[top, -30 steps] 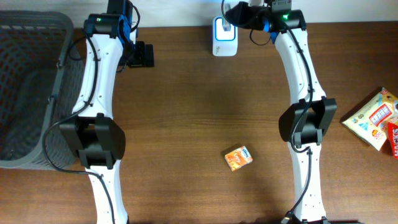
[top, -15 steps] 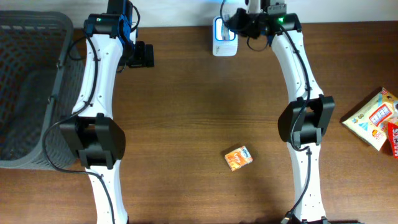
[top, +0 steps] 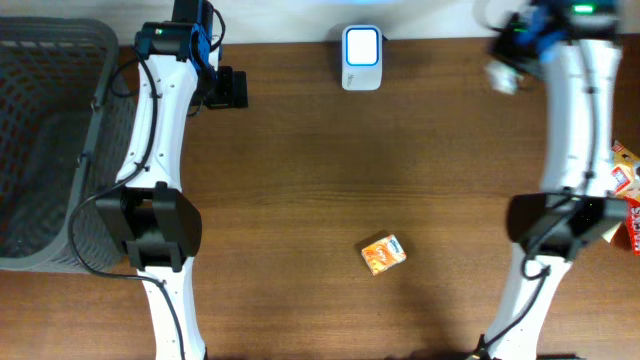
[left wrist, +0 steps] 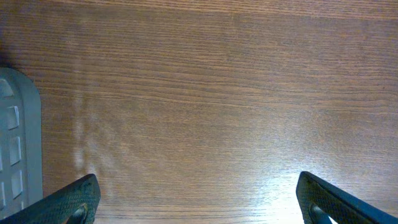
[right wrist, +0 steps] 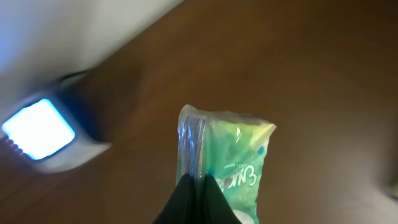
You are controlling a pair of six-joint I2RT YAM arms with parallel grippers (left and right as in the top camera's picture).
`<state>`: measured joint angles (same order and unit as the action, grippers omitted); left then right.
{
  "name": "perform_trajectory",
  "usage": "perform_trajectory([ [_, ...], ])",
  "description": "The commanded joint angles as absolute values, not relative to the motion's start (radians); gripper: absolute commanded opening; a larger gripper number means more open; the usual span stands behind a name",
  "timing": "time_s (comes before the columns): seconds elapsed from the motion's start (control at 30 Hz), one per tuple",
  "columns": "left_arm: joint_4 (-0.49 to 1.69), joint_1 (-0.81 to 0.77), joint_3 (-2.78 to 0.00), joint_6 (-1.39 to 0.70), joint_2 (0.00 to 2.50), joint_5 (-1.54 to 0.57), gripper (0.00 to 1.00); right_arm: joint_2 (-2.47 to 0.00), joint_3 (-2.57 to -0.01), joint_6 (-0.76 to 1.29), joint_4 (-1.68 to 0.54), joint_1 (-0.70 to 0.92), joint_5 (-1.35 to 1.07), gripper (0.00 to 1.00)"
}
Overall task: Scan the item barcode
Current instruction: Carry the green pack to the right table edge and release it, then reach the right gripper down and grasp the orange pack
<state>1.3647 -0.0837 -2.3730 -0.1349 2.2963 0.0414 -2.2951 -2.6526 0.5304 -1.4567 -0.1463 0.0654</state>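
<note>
My right gripper swings back and to its right in the overhead view next, over the snack packets, and releases the packet, since they lie there.
My right gripper (right wrist: 198, 180) is shut on the edge of a green plastic packet (right wrist: 233, 158), the item, which it holds up above the table. No barcode shows on the packet. In the overhead view the right gripper (top: 505, 70) and the blurred packet are at the back right, well to the right of the white scanner (top: 361, 58). The scanner (right wrist: 43, 134) glows at the left in the right wrist view. At the back left, my left gripper (top: 228, 88) hangs open over bare wood, with nothing between its fingers (left wrist: 74, 199).
A grey mesh basket (top: 50, 150) fills the left side, and its rim (left wrist: 15, 143) shows in the left wrist view. A small orange box (top: 383, 254) lies near the table's middle. Snack packets (top: 622, 185) lie at the right edge.
My right arm has swung right, away from the scanner, carrying the green packet along the back edge. The left arm has not moved.
</note>
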Motion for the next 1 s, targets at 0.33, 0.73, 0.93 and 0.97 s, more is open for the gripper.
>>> perform_trajectory([
  [0.33,1.362,-0.087,-2.371,-0.141,2.289,0.042,0.99,-2.32,-2.274,0.608,-1.537,-0.595,0.277,0.04],
  [0.73,1.363,-0.087,-2.371,-0.141,2.289,0.042,0.99,-2.249,-2.445,0.506,-1.636,-0.667,0.126,0.98],
  [0.93,1.363,-0.087,-2.371,-0.141,2.289,0.042,0.99,-2.098,-2.504,0.386,-1.699,-0.55,-0.093,0.98],
  [0.97,1.363,-0.087,-2.371,-0.141,2.289,0.042,0.99,-2.071,-2.504,0.373,-1.699,-0.513,-0.095,0.98],
])
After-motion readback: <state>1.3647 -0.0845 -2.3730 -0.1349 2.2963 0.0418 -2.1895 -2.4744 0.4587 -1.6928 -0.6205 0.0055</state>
